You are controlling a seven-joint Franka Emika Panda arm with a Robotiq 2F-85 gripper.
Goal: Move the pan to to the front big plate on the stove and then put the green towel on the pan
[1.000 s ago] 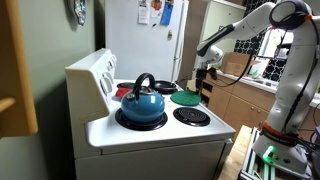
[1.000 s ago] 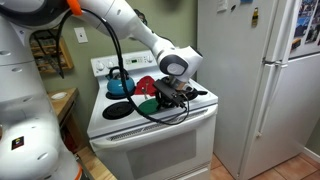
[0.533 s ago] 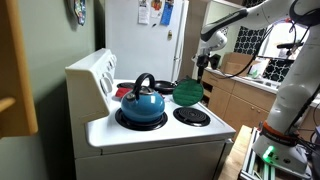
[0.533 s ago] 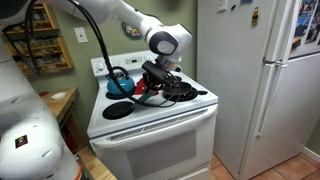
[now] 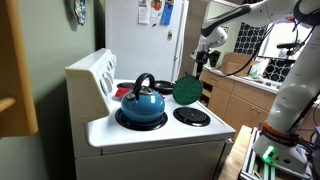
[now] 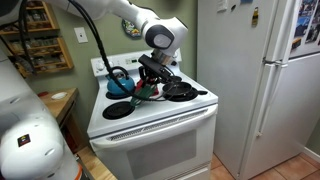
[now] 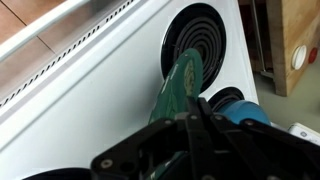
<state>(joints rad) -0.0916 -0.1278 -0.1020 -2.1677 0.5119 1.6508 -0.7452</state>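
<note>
My gripper needs to move toward the fridge next and down over the black pan [image 6: 181,91] to let go of the green towel [image 6: 144,92], because the towel still hangs beside the pan.
My gripper [image 5: 200,68] is shut on the green towel [image 5: 186,91], which hangs from it above the stove's far side. In an exterior view the gripper [image 6: 150,72] holds the towel [image 6: 144,92] over the middle of the cooktop, just beside the black pan [image 6: 180,90]. The pan sits on a burner with its handle pointing towards the fridge. In the wrist view the towel [image 7: 180,85] dangles from the dark fingers [image 7: 190,125] over a coil burner [image 7: 200,35]. In the view with the kettle in front, the pan is partly hidden behind the towel.
A blue kettle [image 5: 142,103] stands on a back burner and also shows in both other views [image 6: 120,82] [image 7: 240,108]. An empty coil burner [image 5: 192,116] lies beside it, and another bare burner [image 6: 118,110] is at the stove's front. A red object [image 6: 140,84] sits behind the towel. A white fridge [image 6: 255,80] stands next to the stove.
The gripper has risen with the green towel, which lay flat low over the stove and now hangs free above it. The pan and kettle have not moved.
</note>
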